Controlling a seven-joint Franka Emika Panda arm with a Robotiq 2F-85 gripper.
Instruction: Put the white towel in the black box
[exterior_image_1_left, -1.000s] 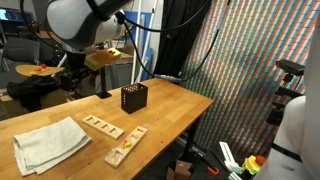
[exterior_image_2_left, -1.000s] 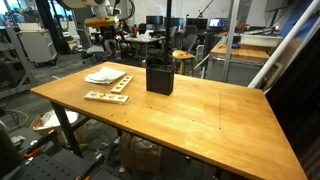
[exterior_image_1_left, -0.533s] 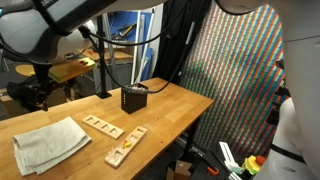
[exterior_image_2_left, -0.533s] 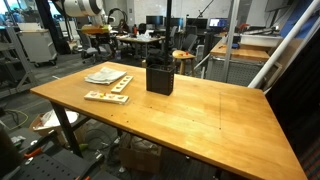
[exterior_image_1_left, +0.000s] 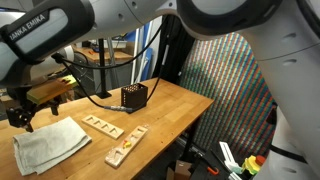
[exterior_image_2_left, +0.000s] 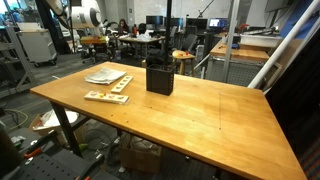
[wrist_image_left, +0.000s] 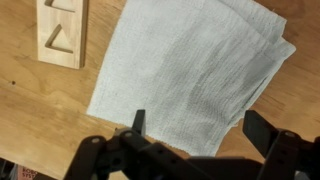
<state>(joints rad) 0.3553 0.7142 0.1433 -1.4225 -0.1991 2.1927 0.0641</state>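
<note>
The robot's gripper needs to lower its open fingers next onto the cloth (exterior_image_1_left: 45, 138) (wrist_image_left: 191, 117) between them, because the white towel lies flat below and the fingers are still clear above it.
The white towel (exterior_image_1_left: 48, 143) lies folded flat on the wooden table, near its left end; it also shows in an exterior view (exterior_image_2_left: 105, 75). In the wrist view the towel (wrist_image_left: 190, 70) fills the middle. My gripper (wrist_image_left: 200, 128) is open and empty above it, one finger on each side of the towel's near edge. In an exterior view my gripper (exterior_image_1_left: 22, 113) hangs above the towel's far edge, not touching it. The black box (exterior_image_1_left: 134, 97) stands upright and open-topped further along the table, and also shows in an exterior view (exterior_image_2_left: 159, 77).
Two wooden shape boards (exterior_image_1_left: 102, 126) (exterior_image_1_left: 125, 146) lie between the towel and the box; one shows beside the towel in the wrist view (wrist_image_left: 62, 30). The table edge (exterior_image_1_left: 150, 150) runs close by. Cables and a dark curtain (exterior_image_1_left: 230, 80) stand behind the table.
My arm has swung away from the box, over to the towel and come lower. The towel, the box and the boards have not moved.
</note>
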